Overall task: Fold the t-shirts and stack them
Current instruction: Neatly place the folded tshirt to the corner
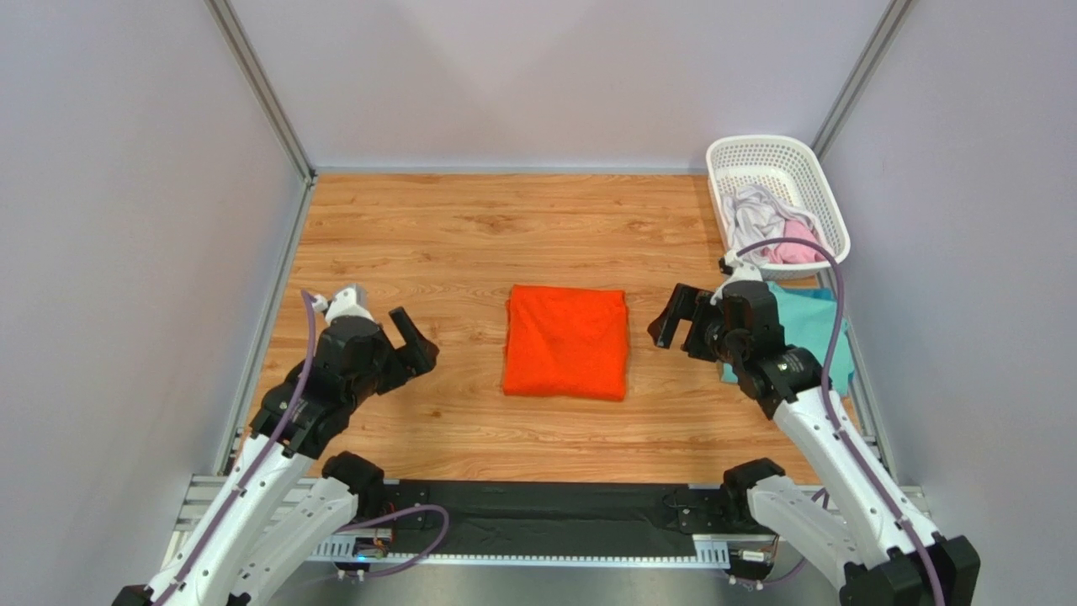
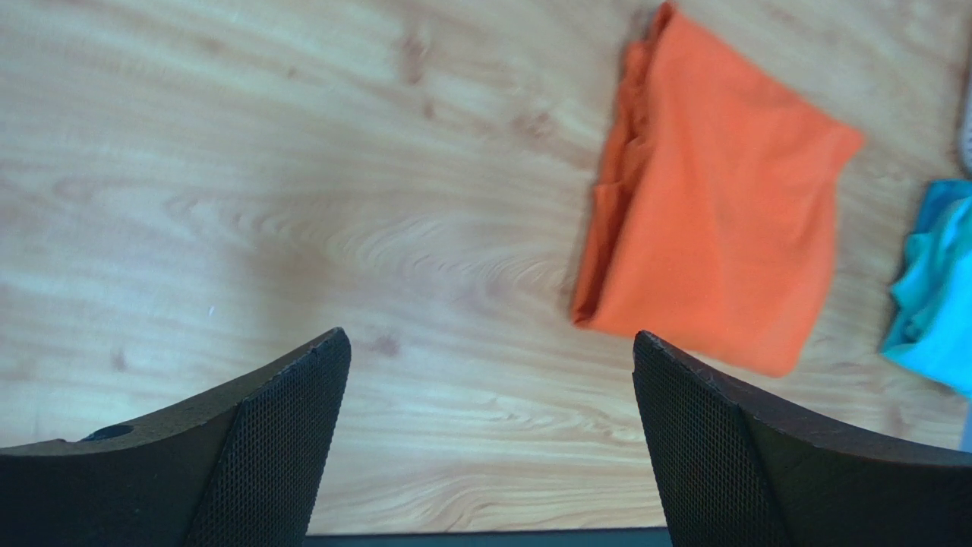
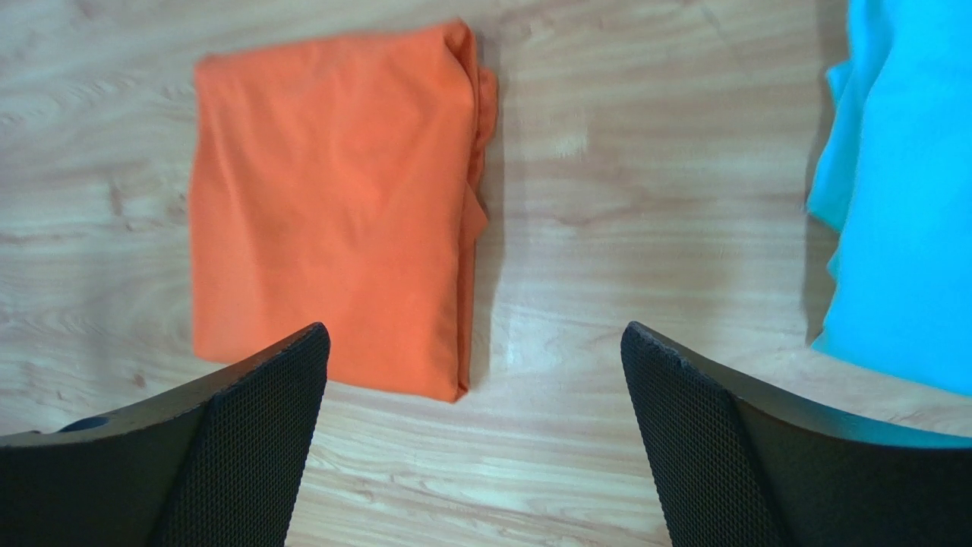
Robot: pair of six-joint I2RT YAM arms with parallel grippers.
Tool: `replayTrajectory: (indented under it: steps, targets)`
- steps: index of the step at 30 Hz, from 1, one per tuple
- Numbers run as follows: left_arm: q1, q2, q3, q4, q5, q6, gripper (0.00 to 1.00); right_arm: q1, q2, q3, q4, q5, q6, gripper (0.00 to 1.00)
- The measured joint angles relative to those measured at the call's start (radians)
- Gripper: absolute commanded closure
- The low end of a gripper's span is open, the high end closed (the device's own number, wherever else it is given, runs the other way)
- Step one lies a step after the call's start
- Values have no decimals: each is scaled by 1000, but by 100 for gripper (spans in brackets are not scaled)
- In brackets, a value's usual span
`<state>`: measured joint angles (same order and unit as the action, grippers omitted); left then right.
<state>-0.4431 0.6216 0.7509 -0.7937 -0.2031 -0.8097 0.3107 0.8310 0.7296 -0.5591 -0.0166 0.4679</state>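
The orange t-shirt is already folded, so my right gripper will move down and across onto its edge facing the teal t-shirt.
A bright orange t-shirt [image 1: 566,341] lies folded into a neat rectangle in the middle of the wooden table; it also shows in the left wrist view [image 2: 713,199] and the right wrist view [image 3: 331,205]. A teal t-shirt [image 1: 828,331] lies at the right, partly hidden by the right arm, and shows in the right wrist view [image 3: 901,205] and the left wrist view [image 2: 938,296]. My left gripper [image 1: 412,342] is open and empty, left of the orange shirt. My right gripper [image 1: 678,321] is open and empty, right of it.
A white lattice basket [image 1: 809,164] stands at the back right with pale grey-white and pink cloth [image 1: 769,227] in it. Grey walls enclose the table on three sides. A black strip [image 1: 544,505] runs along the near edge between the arm bases.
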Motion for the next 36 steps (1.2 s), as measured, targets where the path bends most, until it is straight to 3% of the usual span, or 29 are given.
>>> replayTrajectory:
  steps: [5,12,24,36]
  targets:
    - [0,-42,-89,-68,-9,-37,0,7,152,-6,6,-45,13,2]
    - [0,-42,-98,-92,-13,-42,0,89,481,76,35,-36,14,4]
    - [0,-36,-98,-93,-12,-41,0,183,847,278,77,45,10,19]
    - [0,-7,-104,-93,-12,-41,0,293,936,332,103,119,36,64]
